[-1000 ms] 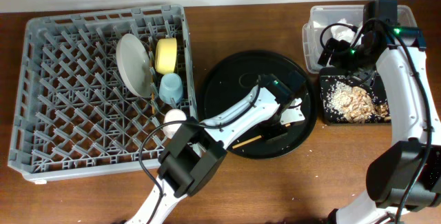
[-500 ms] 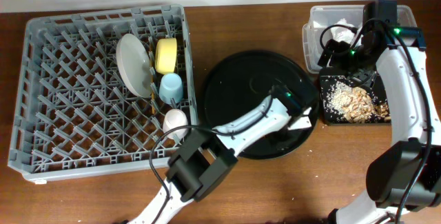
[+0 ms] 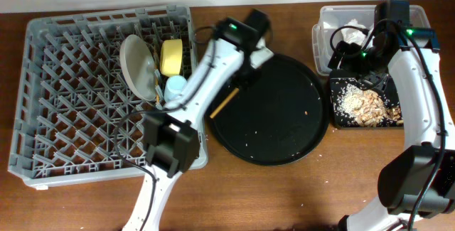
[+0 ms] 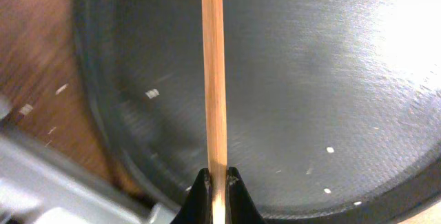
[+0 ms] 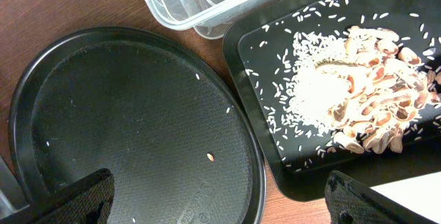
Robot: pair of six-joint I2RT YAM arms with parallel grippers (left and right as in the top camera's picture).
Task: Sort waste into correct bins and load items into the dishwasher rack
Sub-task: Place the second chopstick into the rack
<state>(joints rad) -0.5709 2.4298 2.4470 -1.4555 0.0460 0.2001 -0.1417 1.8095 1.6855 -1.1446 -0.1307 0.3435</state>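
Note:
The left gripper moves over the rack (image 3: 43, 96) next and releases the chopstick between plate and yellow cup (image 3: 171, 57). Both stand to the gripper's left in the overhead view.
My left gripper (image 3: 247, 59) is shut on a wooden chopstick (image 3: 226, 101) and holds it over the upper-left rim of the round black tray (image 3: 284, 124), next to the grey dish rack (image 3: 43, 96). In the left wrist view the jaws (image 4: 218, 182) pinch the chopstick (image 4: 213, 72) above the tray (image 4: 331, 79). The rack holds a beige plate (image 3: 136, 64), a yellow cup (image 3: 171, 57) and a blue cup (image 3: 175, 86). My right gripper (image 3: 353, 50) is open and empty (image 5: 220, 196), above the gap between the tray (image 5: 124, 127) and the bins.
A black rectangular bin (image 3: 333, 110) with rice and nut shells sits at the right, and also shows in the right wrist view (image 5: 238, 58). A clear bin (image 3: 318, 43) with white paper stands behind it (image 5: 186, 3). A few crumbs lie on the round tray.
My left arm has swung from the tray's right side to its upper-left rim, carrying the chopstick off the tray surface toward the rack. The right arm has not moved.

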